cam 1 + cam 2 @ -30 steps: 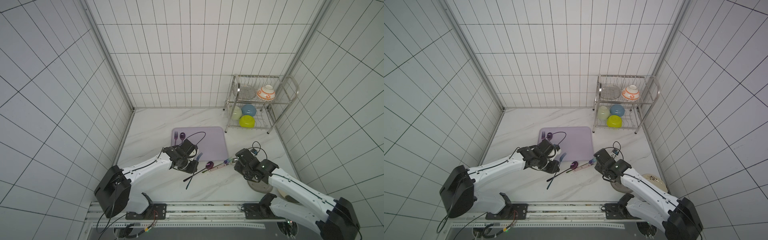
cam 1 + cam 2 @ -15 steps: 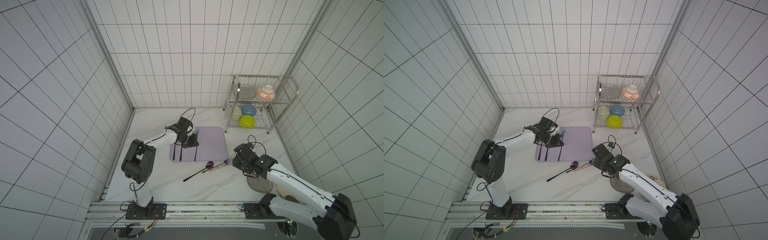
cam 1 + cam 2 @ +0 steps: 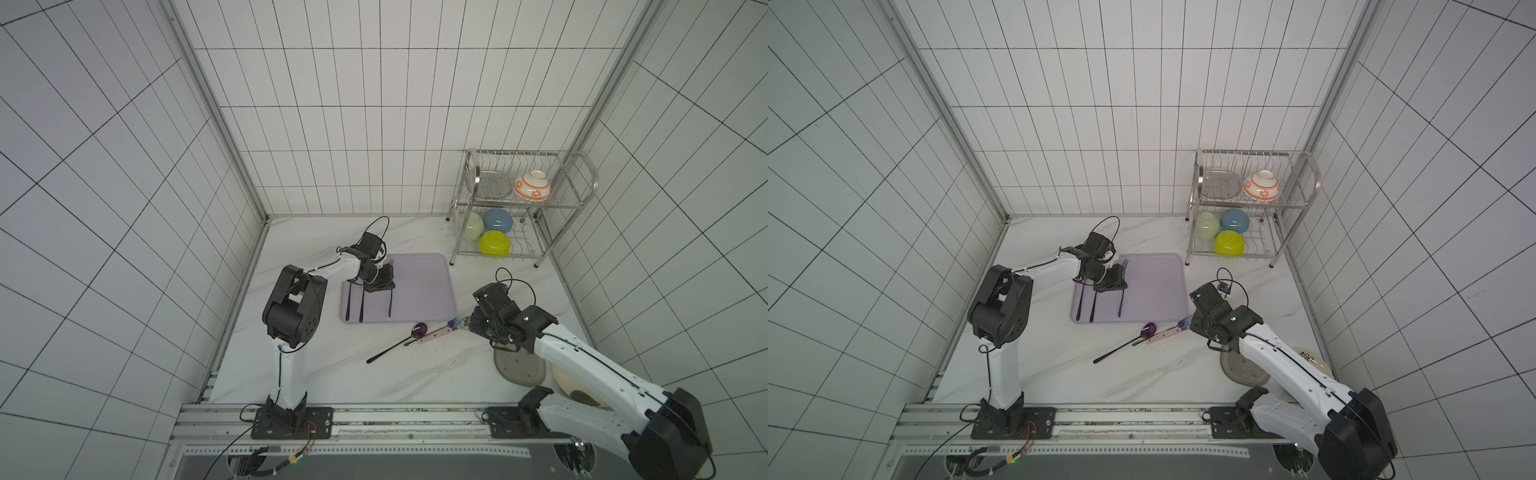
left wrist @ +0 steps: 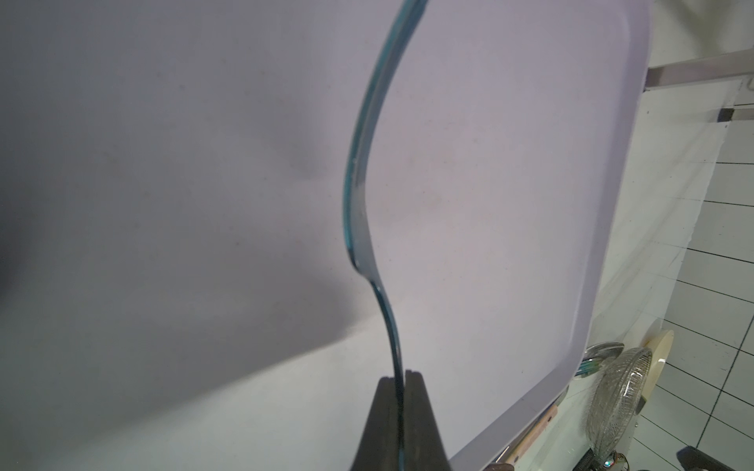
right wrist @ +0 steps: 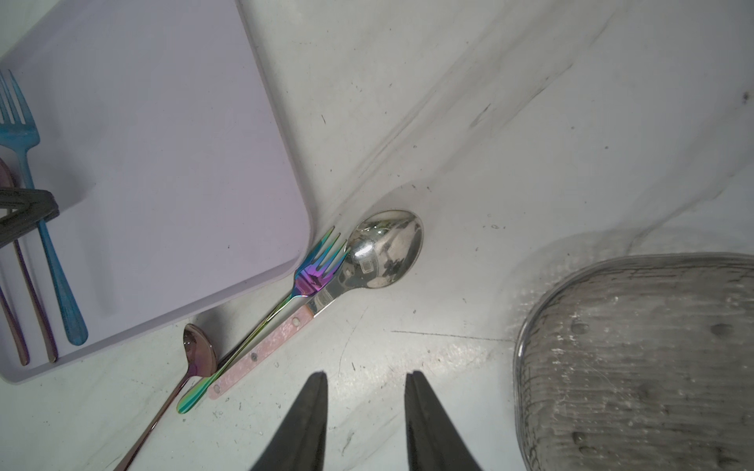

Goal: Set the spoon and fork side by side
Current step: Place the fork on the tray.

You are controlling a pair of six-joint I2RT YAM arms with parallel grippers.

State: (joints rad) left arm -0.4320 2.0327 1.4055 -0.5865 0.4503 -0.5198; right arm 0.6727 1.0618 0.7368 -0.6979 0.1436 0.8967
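I'll set my left gripper's fork down on the tray's bare bottom.
On the lavender tray (image 3: 419, 291), my left gripper (image 3: 384, 282) is shut on a blue fork (image 3: 390, 305). In the left wrist view the fork (image 4: 359, 183) shows edge-on between the jaws of that gripper (image 4: 400, 379). Its handle runs parallel to two dark purple utensils (image 3: 361, 309) at the tray's left side, and one of them shows a spoon bowl (image 5: 4, 171). My right gripper (image 5: 366, 377) stands open over the bare counter. Just ahead of it lie a rainbow fork (image 5: 310, 277), a pink-handled silver spoon (image 5: 383, 248) and a purple spoon (image 5: 198, 350).
A wire dish rack (image 3: 519, 208) with several bowls stands at the back right. A ribbed glass dish (image 5: 636, 359) and a cream plate (image 3: 569, 384) lie under my right arm at the front right. The three loose utensils lie off the tray's front edge.
My left gripper carried the blue fork from the front of the tray back onto it, beside the purple utensils. The right gripper shifted slightly and stays open.
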